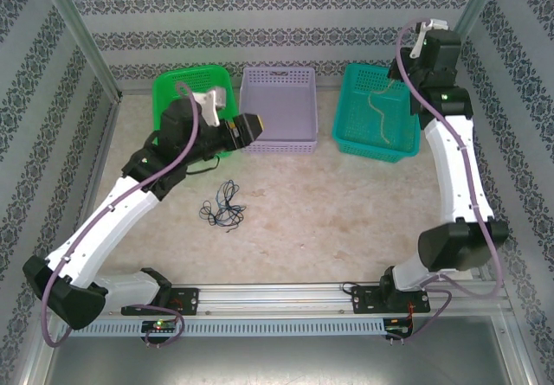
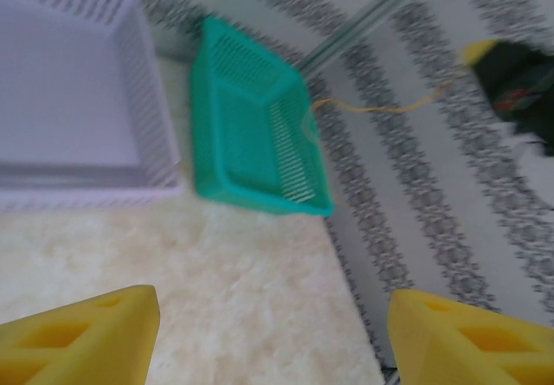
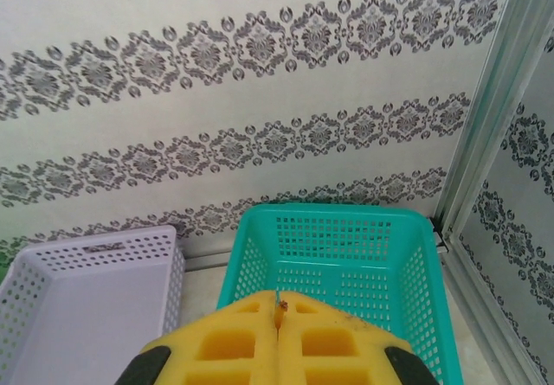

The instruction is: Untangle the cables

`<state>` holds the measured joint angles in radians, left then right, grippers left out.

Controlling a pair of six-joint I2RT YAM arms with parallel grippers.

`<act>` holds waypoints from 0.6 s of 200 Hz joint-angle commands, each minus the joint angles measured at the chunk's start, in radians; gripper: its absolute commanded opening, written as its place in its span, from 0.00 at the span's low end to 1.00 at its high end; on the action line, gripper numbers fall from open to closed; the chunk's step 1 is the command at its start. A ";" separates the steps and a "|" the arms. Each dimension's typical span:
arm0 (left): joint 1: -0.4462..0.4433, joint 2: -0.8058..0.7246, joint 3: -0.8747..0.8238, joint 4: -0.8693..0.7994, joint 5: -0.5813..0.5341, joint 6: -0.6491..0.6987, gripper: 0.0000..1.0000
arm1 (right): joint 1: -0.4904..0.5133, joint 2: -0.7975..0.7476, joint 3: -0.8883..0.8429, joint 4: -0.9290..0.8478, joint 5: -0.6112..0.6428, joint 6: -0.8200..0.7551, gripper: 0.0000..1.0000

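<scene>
The cable's loose end already dangles above the teal basket. I should next lower my right gripper toward that basket's bottom and release the yellowish-tan cable (image 1: 379, 112) there.
A tangle of thin blue and black cables (image 1: 222, 205) lies on the table in front of my left arm. My right gripper (image 1: 401, 72) hangs high over the teal basket (image 1: 372, 112), shut on a yellowish-tan cable (image 1: 379, 112) that dangles into that basket. In the right wrist view the yellow fingers meet at the right gripper (image 3: 278, 311), with the cable's end pinched between them above the teal basket (image 3: 346, 247). My left gripper (image 1: 256, 125) hovers by the lavender basket (image 1: 277, 108), its left gripper (image 2: 273, 342) jaws open and empty, facing the tan cable (image 2: 381, 106).
A green basket (image 1: 197, 86) stands at the back left, partly behind my left arm. The three baskets line the back wall. Patterned walls and metal posts close in the table on three sides. Bare tabletop (image 1: 346, 203) lies between the arms.
</scene>
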<state>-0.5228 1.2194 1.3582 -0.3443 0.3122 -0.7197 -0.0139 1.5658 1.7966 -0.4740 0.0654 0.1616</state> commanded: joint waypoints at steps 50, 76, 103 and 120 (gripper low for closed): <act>-0.015 0.145 0.407 -0.070 0.098 0.211 0.71 | -0.066 0.181 0.206 -0.195 -0.055 0.040 0.00; -0.016 0.187 0.464 -0.084 0.105 0.213 0.71 | -0.067 0.216 0.222 -0.228 -0.070 0.050 0.00; -0.021 0.202 0.458 -0.062 0.112 0.194 0.70 | -0.076 0.259 0.222 -0.245 -0.088 0.062 0.00; -0.024 0.207 0.447 -0.058 0.110 0.188 0.70 | -0.091 0.329 0.251 -0.265 -0.109 0.076 0.00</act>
<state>-0.5251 1.4261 1.7988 -0.3985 0.4000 -0.5491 -0.0830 1.8133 1.9949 -0.6918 -0.0032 0.2066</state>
